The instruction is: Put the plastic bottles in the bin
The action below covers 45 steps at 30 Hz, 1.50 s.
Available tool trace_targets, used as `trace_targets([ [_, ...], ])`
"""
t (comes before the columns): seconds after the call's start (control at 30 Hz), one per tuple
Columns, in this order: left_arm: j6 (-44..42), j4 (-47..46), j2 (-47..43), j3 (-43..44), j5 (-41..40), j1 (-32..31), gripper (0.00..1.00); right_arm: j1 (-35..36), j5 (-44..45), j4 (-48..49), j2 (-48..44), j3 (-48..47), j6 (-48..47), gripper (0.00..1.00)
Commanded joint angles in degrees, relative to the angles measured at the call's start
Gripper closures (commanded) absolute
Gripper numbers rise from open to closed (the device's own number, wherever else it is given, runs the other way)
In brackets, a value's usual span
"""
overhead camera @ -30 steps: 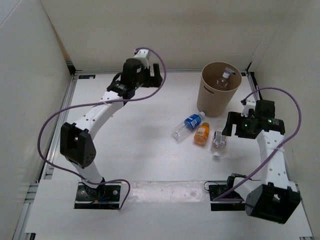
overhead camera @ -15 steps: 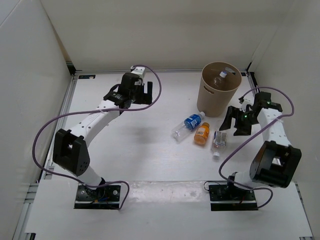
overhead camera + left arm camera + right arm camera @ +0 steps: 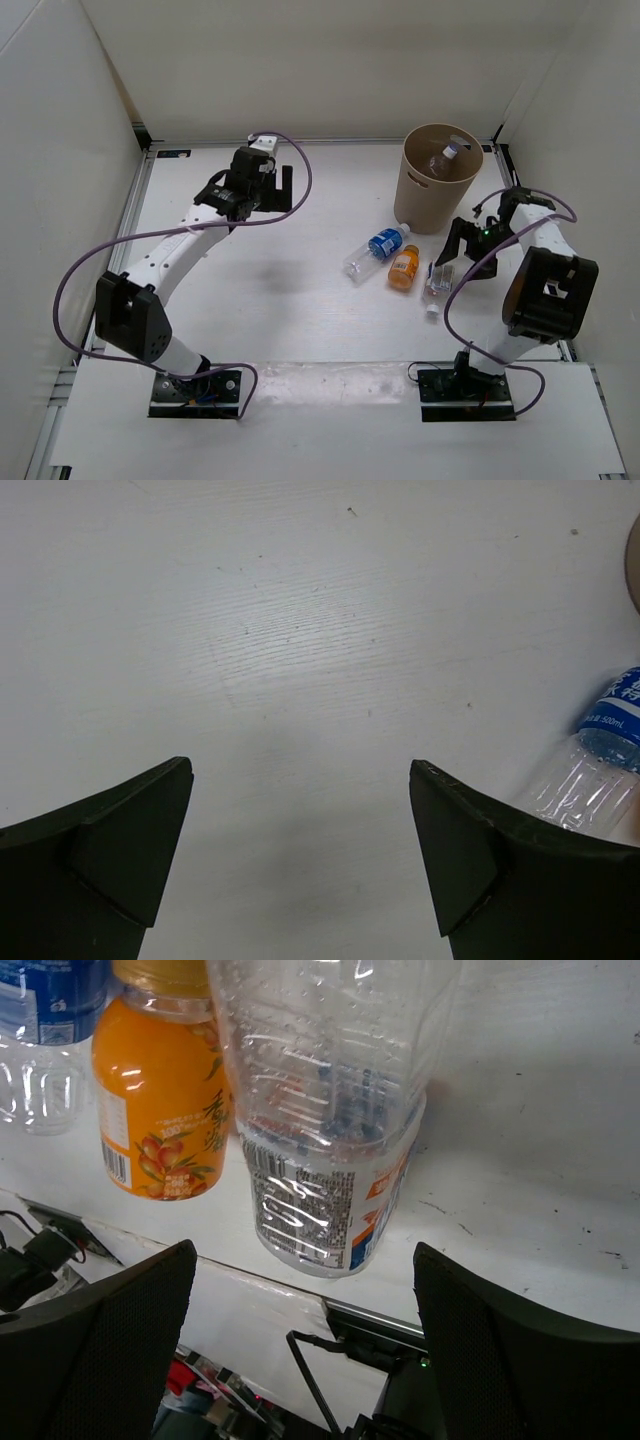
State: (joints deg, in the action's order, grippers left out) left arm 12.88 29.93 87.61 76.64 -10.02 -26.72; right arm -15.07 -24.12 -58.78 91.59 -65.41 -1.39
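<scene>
I will next move my right gripper down and toward the clear white-capped bottle, with its fingers on both sides of the bottle's end (image 3: 440,276) (image 3: 324,1206) opposite the white cap, because its open fingers are still above the table beside the bottle.
The tan bin (image 3: 428,200) stands at the back right with one clear bottle (image 3: 446,160) inside it. On the table lie a blue-label bottle (image 3: 380,246), a short orange bottle (image 3: 403,267) and a clear white-capped bottle (image 3: 437,279). My right gripper (image 3: 459,256) is open just right of the clear bottle. In the right wrist view the clear bottle (image 3: 335,1110) lies between the open fingertips (image 3: 303,1252), with the orange bottle (image 3: 160,1100) and the blue-label bottle (image 3: 45,1010) beside it. My left gripper (image 3: 272,189) is open and empty over bare table (image 3: 300,770); the blue-label bottle (image 3: 600,760) shows at that view's right edge.
White walls enclose the table on the left, back and right. The bin's base (image 3: 636,550) shows at the right edge of the left wrist view. The right arm's cable (image 3: 470,300) loops above the table's front right.
My right gripper has swung forward and down to the clear bottle on the table. My left arm has drawn back to the left, away from the bin. The bottles have not moved.
</scene>
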Motion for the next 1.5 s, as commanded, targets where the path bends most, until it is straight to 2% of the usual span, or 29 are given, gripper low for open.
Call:
trace_targets([
  [0.0, 0.1, 2.1, -3.7, -0.6, -1.6, 0.9, 0.0, 0.7, 2.2, -1.8, 2.3, -2.5, 2.3, 0.1],
  [0.2, 2.1, 3.2, -4.9, -2.6, -1.1, 1.1, 0.0, 1.1, 4.7, -2.3, 5.8, -4.4, 2.6, 0.1],
  [0.5, 2.1, 3.7, -5.4, -4.1, -1.1, 1.5, 0.0, 6.4, 7.3, -2.7, 10.4, -9.0, 1.8, 0.1],
  [0.87, 2.1, 4.0, -2.8, -2.9, -0.4, 2.0, 0.0, 8.3, 12.3, -2.6, 11.3, -5.5, -1.2, 0.1],
  [1.23, 2.4, 4.9, -2.6, -3.1, -0.6, 2.2, 0.0, 12.1, 16.8, -3.4, 13.3, -6.0, -2.7, 0.12],
  [1.33, 2.5, 4.9, -2.7, -3.1, -0.5, 2.5, 0.0, 11.9, 16.8, -4.1, 13.3, -5.7, -2.8, 0.14],
  [1.43, 2.8, 4.6, -2.5, -3.1, -0.5, 2.6, 0.0, 11.1, 17.0, -4.3, 12.1, -4.6, -2.6, 0.18],
  [1.47, 2.9, 4.7, -2.4, -3.0, -0.5, 2.6, 0.0, 10.4, 17.1, -4.4, 11.9, -3.9, -2.5, 0.23],
])
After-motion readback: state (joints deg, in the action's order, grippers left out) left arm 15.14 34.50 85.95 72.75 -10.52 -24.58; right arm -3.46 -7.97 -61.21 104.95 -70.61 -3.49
